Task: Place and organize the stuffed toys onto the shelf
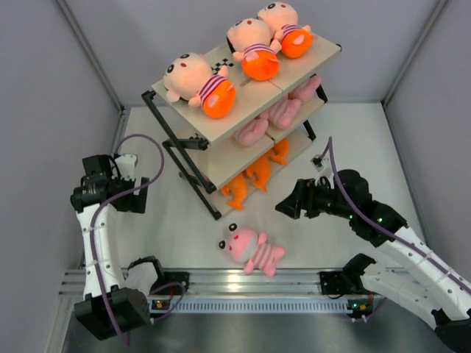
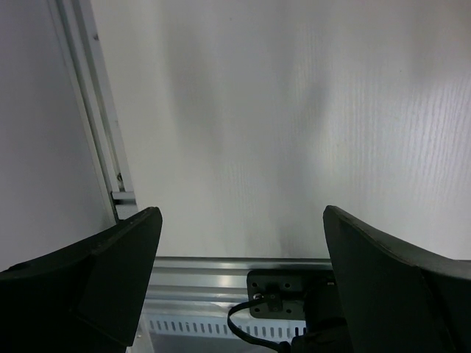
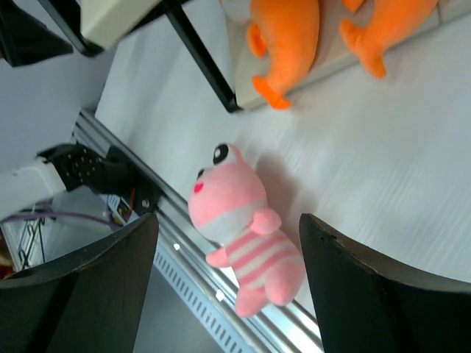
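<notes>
I need to bring my open right gripper down and toward the front bar next, around the pink animal's leg farther from the bar (image 1: 277, 252) (image 3: 286, 283), because it sticks out toward my fingers.
A pink striped animal (image 1: 252, 250) lies on the table near the front rail; it also shows in the right wrist view (image 3: 246, 235). The shelf (image 1: 221, 158) stands at the back. Its top board holds three peach-faced dolls (image 1: 254, 48), the middle board pink animals (image 1: 274, 116), the bottom board orange creatures (image 1: 250, 178), also seen in the right wrist view (image 3: 291, 44). My right gripper (image 1: 283, 207) is open and empty, above and right of the loose pink animal, apart from it. My left gripper (image 1: 125, 202) is open and empty at the far left, over bare table.
An aluminium rail (image 1: 250, 281) runs along the table's near edge, right beside the loose pink animal. Grey walls enclose the table on the left, right and back. The shelf's black frame leg (image 3: 202, 59) stands close to the orange creatures.
</notes>
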Controlling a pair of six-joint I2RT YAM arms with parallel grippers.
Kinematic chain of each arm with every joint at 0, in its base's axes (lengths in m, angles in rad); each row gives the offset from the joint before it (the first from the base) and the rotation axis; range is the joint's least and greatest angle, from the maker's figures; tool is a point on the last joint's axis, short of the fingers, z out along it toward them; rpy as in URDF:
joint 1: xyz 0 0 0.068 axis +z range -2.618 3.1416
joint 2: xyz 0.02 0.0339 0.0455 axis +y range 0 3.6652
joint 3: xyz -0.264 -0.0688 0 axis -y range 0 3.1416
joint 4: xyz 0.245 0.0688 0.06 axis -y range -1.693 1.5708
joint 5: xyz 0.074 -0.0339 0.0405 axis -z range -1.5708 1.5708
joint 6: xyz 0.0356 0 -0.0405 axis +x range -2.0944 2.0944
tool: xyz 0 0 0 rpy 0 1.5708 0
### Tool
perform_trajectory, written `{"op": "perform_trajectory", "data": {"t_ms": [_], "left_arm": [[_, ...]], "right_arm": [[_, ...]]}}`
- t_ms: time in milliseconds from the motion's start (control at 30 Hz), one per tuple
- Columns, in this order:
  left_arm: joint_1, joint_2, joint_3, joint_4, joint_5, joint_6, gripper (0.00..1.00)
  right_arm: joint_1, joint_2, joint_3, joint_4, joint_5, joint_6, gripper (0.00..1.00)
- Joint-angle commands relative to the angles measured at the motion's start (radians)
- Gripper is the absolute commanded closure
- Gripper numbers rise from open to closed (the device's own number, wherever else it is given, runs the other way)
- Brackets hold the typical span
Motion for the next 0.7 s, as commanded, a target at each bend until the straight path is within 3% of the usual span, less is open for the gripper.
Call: {"op": "perform_trajectory", "data": {"t_ms": [0,233,400,533,667], "left_arm": [[-0.001,-0.074,-0.061,-0.027,0.003,-0.015,0.03],[-0.001,-0.309,-0.220,-0.032,0.029,0.046,0.03],[0.000,-0.508,-0.238,-0.077,0.102,0.161,0.02],[-0.001,-0.559,-0.239,-0.108,0.168,0.219,0.02],[-0.001,-0.460,-0.236,-0.105,0.200,0.247,0.05]], "right_arm": [[-0.005,-0.033,-0.061,-0.049,-0.119,-0.042,0.23],[0.035,-0.057,-0.267,0.053,-0.155,-0.016,0.26],[0.111,-0.040,-0.360,0.093,-0.106,-0.008,0.27],[0.200,0.025,-0.414,0.179,-0.074,0.024,0.27],[0.274,0.107,-0.441,0.294,-0.066,0.039,0.27]]}}
